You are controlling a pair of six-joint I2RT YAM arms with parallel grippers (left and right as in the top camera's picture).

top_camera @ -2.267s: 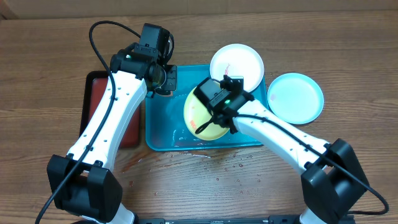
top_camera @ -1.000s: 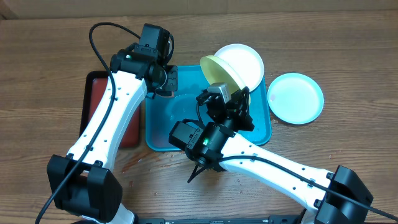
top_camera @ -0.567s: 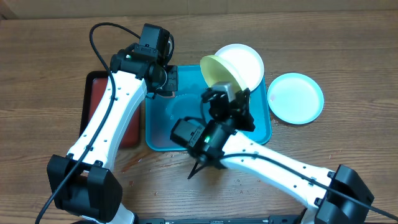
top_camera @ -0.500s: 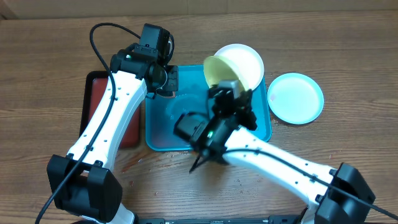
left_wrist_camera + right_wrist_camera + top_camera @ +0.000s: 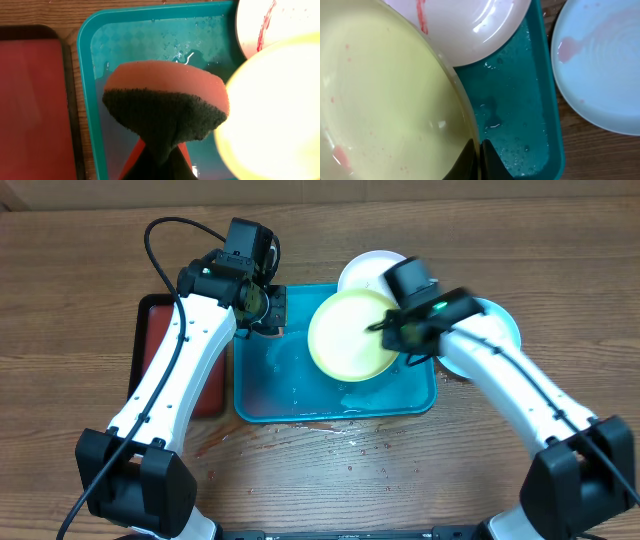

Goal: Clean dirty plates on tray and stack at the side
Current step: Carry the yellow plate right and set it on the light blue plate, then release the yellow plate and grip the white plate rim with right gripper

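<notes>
The pale blue plate (image 5: 506, 323) (image 5: 600, 65) is lying beside the tray, so I will move my right gripper to the right in the overhead view, then down over the plate to release.
My right gripper (image 5: 393, 330) (image 5: 478, 150) is shut on the rim of the pale green plate (image 5: 350, 335) (image 5: 385, 100), holding it roughly flat over the turquoise tray (image 5: 280, 385) (image 5: 520, 115). Faint pink specks mark the plate. The white plate (image 5: 365, 270) (image 5: 470, 25), smeared red, overlaps the tray's far rim. A pale blue plate (image 5: 506, 323) (image 5: 600, 65) with a pink smear lies on the table to the right of the tray. My left gripper (image 5: 268, 305) (image 5: 160, 167) is shut on an orange sponge (image 5: 165, 100) with a dark scrub face, over the tray's far left corner.
A dark red, black-rimmed tray (image 5: 150, 350) (image 5: 30, 100) lies left of the turquoise one. Water and suds wet the turquoise tray's floor, and droplets dot the wooden table (image 5: 350, 450) in front of it.
My right arm has swung round to the right side and brought the green plate from a steep tilt at the tray's back to nearly flat over its middle. The left arm is still.
</notes>
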